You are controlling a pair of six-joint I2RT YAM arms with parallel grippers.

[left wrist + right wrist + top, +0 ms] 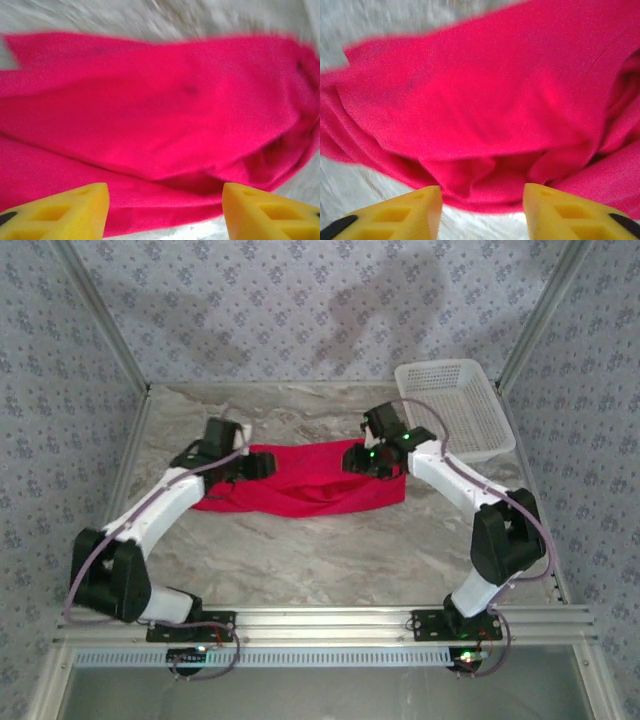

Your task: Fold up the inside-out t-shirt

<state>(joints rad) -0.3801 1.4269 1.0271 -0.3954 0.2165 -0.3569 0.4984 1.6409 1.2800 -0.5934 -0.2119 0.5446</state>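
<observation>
My left gripper is to go down next and toward the right gripper, onto the t-shirt's upper folded edge [302, 486] [216, 168]. That edge stands open over the t-shirt's layer beneath.
The red inside-out t-shirt [305, 486] lies bunched in a wide folded band across the middle of the marble table. My left gripper [262, 465] hovers over its left end, and in the left wrist view its yellow fingertips [75, 210] stand apart with the t-shirt [150, 110] lying loose below them. My right gripper [358, 458] is over the cloth's right end. Its yellow fingers [555, 212] are also apart, just off the t-shirt's [480, 100] near edge, holding nothing.
A white lattice basket [455, 405] stands at the back right, close behind the right arm. Patterned walls close off the back and both sides. Bare marble [320, 560] stretches between the shirt and the arm bases.
</observation>
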